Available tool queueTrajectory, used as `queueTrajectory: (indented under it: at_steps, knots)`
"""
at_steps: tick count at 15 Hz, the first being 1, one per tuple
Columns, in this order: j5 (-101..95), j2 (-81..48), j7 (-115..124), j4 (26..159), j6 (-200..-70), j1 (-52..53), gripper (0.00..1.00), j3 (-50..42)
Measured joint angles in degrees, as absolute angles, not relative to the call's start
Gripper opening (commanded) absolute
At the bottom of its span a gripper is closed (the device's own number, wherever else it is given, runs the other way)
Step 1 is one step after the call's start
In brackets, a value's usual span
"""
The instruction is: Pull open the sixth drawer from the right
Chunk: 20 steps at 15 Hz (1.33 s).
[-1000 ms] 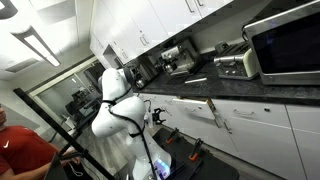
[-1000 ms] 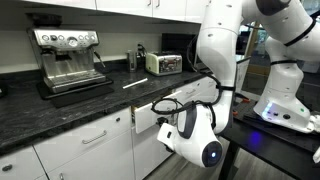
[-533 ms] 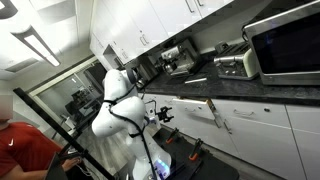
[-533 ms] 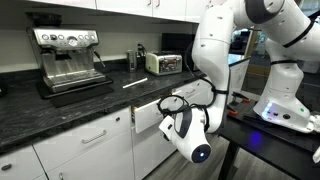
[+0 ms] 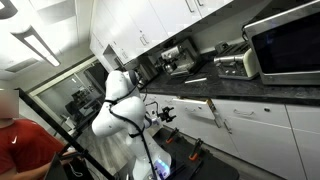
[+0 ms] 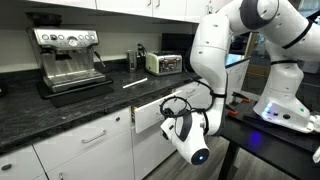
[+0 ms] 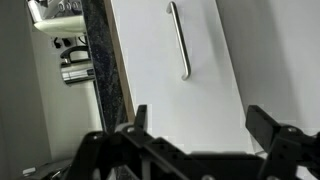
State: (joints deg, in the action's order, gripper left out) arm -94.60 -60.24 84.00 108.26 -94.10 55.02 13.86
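I should move my gripper along the white front toward the bar handle (image 7: pixel 181 40) next, then in onto the handle's near end, because my fingers are still short of the handle.
The sixth drawer (image 6: pixel 148 114) has a flat white front and stands pulled a little way out from under the black countertop. In the wrist view its white front (image 7: pixel 200 85) fills the middle of the picture, with the slim metal bar handle (image 7: pixel 181 40) at the top. My gripper (image 7: pixel 200 125) is open, with its two dark fingers spread wide in front of the drawer face and nothing between them. It is off the handle. In both exterior views the gripper (image 6: pixel 164 120) (image 5: pixel 160 114) hovers just in front of the drawer. The inside of the drawer is hidden.
An espresso machine (image 6: pixel 70 58) and a toaster (image 6: pixel 163 63) stand on the black countertop (image 6: pixel 60 105). A closed look-alike drawer (image 6: pixel 92 140) sits beside the open one. A microwave (image 5: pixel 285 45) is on the counter. A person in red (image 5: pixel 20 145) stands by the robot.
My wrist has drifted slightly back along the drawer front. The drawer stays partly open, the gripper stays open.
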Motion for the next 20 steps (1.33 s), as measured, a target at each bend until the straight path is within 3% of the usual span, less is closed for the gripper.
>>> queueTrajectory:
  at_steps: [20]
  knots:
    - [-91.9, -78.6, 77.0, 83.5, -83.2, 50.9, 1.0, 11.8]
